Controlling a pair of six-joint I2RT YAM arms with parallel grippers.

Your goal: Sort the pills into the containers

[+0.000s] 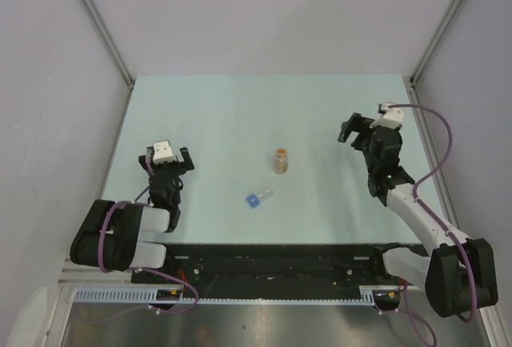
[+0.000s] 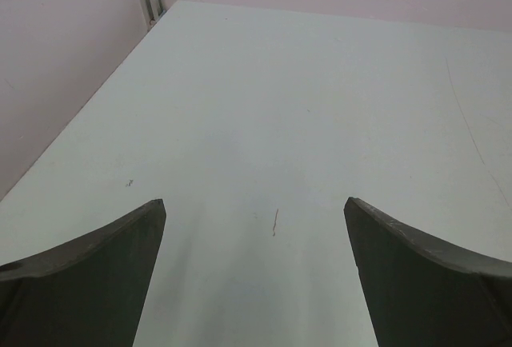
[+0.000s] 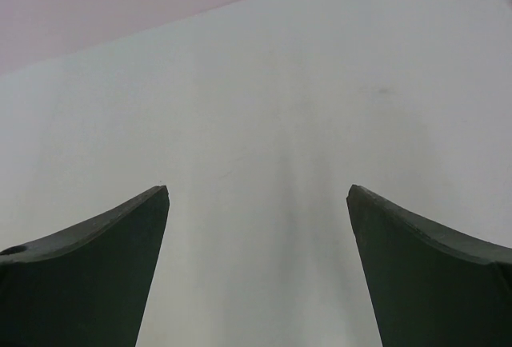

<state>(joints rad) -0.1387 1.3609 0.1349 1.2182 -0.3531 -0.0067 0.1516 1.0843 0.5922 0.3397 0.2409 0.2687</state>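
My right gripper will next go left in the top view, back and down onto the pill organizer's clear part [image 1: 265, 194] beside its blue end, since this organizer lies flat.
A stubby round jar [image 1: 281, 161] with an orange-tan look stands upright near the middle of the pale table. A slimmer clear pill organizer with a blue end [image 1: 258, 197] lies flat just in front and left of it. Loose pills are too small to make out. My left gripper [image 1: 166, 163] is at the left, well apart from both containers, open and empty [image 2: 254, 203]. My right gripper [image 1: 358, 127] is at the right, farther back, also open with nothing between its fingers [image 3: 258, 191]. Neither wrist view shows a container.
Grey walls with metal corner posts [image 1: 100, 23] enclose the table on the left, back and right. A black rail [image 1: 272, 263] runs along the near edge between the arm bases. A small brown mark [image 2: 274, 221] is on the table ahead of the left fingers.
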